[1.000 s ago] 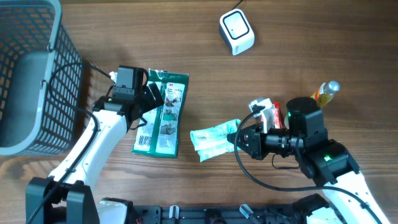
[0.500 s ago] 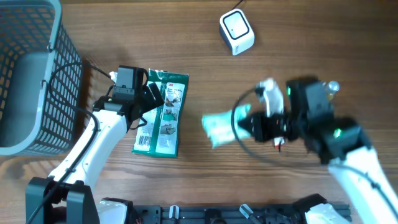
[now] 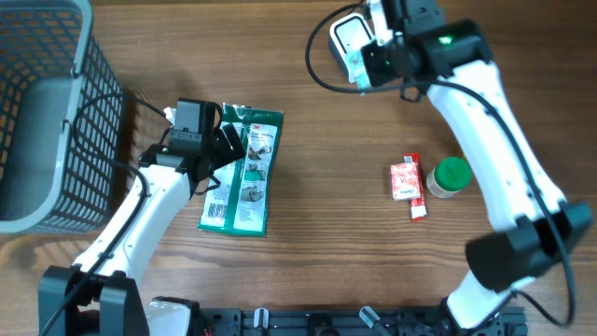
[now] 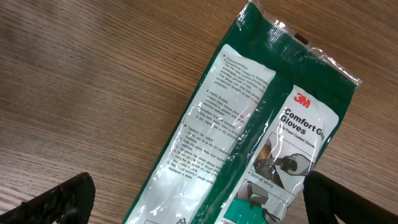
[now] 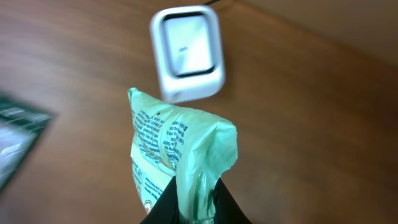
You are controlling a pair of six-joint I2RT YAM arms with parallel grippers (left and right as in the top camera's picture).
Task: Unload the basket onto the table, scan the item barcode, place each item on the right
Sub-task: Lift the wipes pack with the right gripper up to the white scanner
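My right gripper crosses the scanner (image 3: 346, 35), draws back, lowers and releases the light green packet next, since bare tabletop (image 3: 367, 198) beside the red packet lies below and back.
The white barcode scanner (image 3: 346, 35) stands at the far side of the table, seen as a rounded box (image 5: 186, 53) in the right wrist view. My right gripper (image 3: 371, 58) is shut on a light green printed packet (image 5: 177, 149), held just in front of the scanner; only a sliver of the packet (image 3: 355, 66) shows from overhead. The dark fingers (image 5: 163, 208) pinch the packet's crumpled end. My left gripper (image 3: 222, 161) hovers open over a green 3M glove pack (image 4: 249, 124), which lies flat on the table (image 3: 308, 149), one finger on either side of it.
A grey mesh basket (image 3: 47, 112) fills the left edge. A red packet (image 3: 405, 177), a green-lidded bottle (image 3: 451, 177) and a small red item (image 3: 419, 213) lie at the right. The scanner's cable runs off the far edge.
My right arm has swung from the near right of the table to the far side, carrying the green packet up to the scanner. The left arm has not moved.
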